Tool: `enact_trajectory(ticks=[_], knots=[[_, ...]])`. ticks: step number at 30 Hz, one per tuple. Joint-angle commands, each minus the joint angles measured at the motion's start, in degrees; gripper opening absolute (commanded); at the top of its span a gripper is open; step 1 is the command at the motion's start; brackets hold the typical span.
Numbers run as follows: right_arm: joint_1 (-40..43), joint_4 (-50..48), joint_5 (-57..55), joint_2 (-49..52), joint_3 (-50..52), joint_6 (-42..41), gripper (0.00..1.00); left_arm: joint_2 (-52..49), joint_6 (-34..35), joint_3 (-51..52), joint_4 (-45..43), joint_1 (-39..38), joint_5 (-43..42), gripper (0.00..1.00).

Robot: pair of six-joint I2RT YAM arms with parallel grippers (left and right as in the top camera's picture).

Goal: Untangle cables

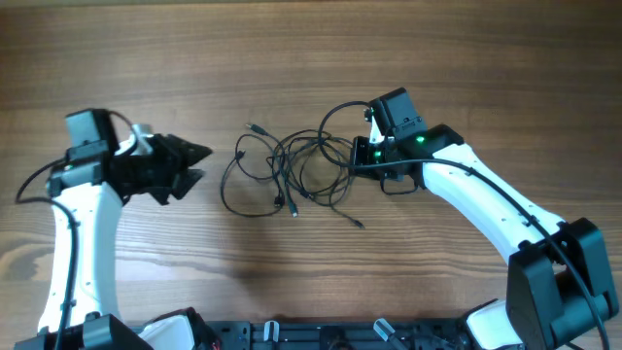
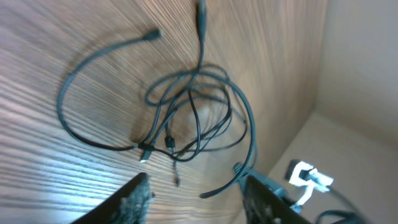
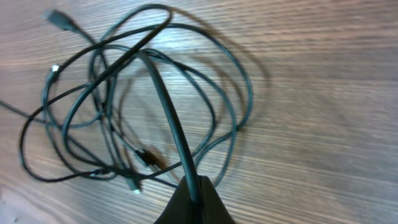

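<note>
The piece of cable goes up and over the bare wood to my right gripper's right in the overhead view next, for release clear of the loops.
The cables (image 1: 292,170) are thin black wires with small plug ends, lying as tangled loose loops in the middle of the wooden table. They also show in the left wrist view (image 2: 186,118) and the right wrist view (image 3: 124,106). My right gripper (image 1: 362,163) sits at the tangle's right edge, shut on one cable strand (image 3: 168,118) that runs up from between its fingers (image 3: 194,196). My left gripper (image 1: 197,163) is open and empty, left of the tangle and apart from it; its fingers (image 2: 196,199) point right toward the loops.
The wooden table (image 1: 311,49) extends all round the tangle. The arm bases and a black rail (image 1: 321,335) run along the near edge. A pale wall or panel (image 2: 360,74) shows at the right in the left wrist view.
</note>
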State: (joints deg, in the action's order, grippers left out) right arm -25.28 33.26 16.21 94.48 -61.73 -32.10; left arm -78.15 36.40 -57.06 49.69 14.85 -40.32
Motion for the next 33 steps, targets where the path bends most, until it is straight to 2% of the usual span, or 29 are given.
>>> enact_trajectory(ticks=[1,3,5,10,13,18,21,24,28,32,33], knots=[[0.1,-1.6,6.0,-0.1,0.3,3.8,0.04,-0.7,-3.2,0.2,-2.7,-8.4,3.5,0.56],[0.1,-4.3,13.9,-0.2,0.3,9.9,0.04,-1.7,-3.2,0.2,-4.0,-13.3,5.3,0.56],[0.3,-6.7,18.3,-1.2,-1.2,12.1,0.04,-3.3,-3.2,0.2,-4.5,-18.9,7.1,0.51],[0.6,-3.4,12.5,-6.0,-13.7,14.8,0.04,-5.2,-3.2,0.2,-5.8,-27.5,7.7,0.49],[0.6,-2.7,13.4,-9.1,-20.9,15.5,0.04,-5.3,-3.1,0.2,-7.6,-30.9,10.3,0.5],[0.6,-1.4,22.1,-13.4,-22.7,23.3,0.04,-5.3,-3.0,0.2,-8.6,-31.2,10.7,0.51],[0.6,1.4,19.7,-13.5,-22.7,25.3,0.04,-4.1,-3.8,-0.6,-5.9,-29.4,10.7,0.5],[0.6,4.1,18.8,-13.5,-22.7,28.5,0.04,-0.8,-8.3,-3.1,-4.0,-25.7,10.9,0.51],[-0.7,14.0,18.3,-13.5,-22.7,39.1,0.04,3.5,-9.4,-4.3,-12.2,-22.0,12.8,0.5],[-3.5,18.5,18.5,-13.7,-22.8,39.6,0.04,1.2,-8.1,-4.3,-20.1,-23.1,12.5,0.56],[-5.1,18.4,19.6,-14.2,-23.0,39.6,0.04,-0.5,-6.1,-4.3,-21.1,-23.9,12.3,0.59]])
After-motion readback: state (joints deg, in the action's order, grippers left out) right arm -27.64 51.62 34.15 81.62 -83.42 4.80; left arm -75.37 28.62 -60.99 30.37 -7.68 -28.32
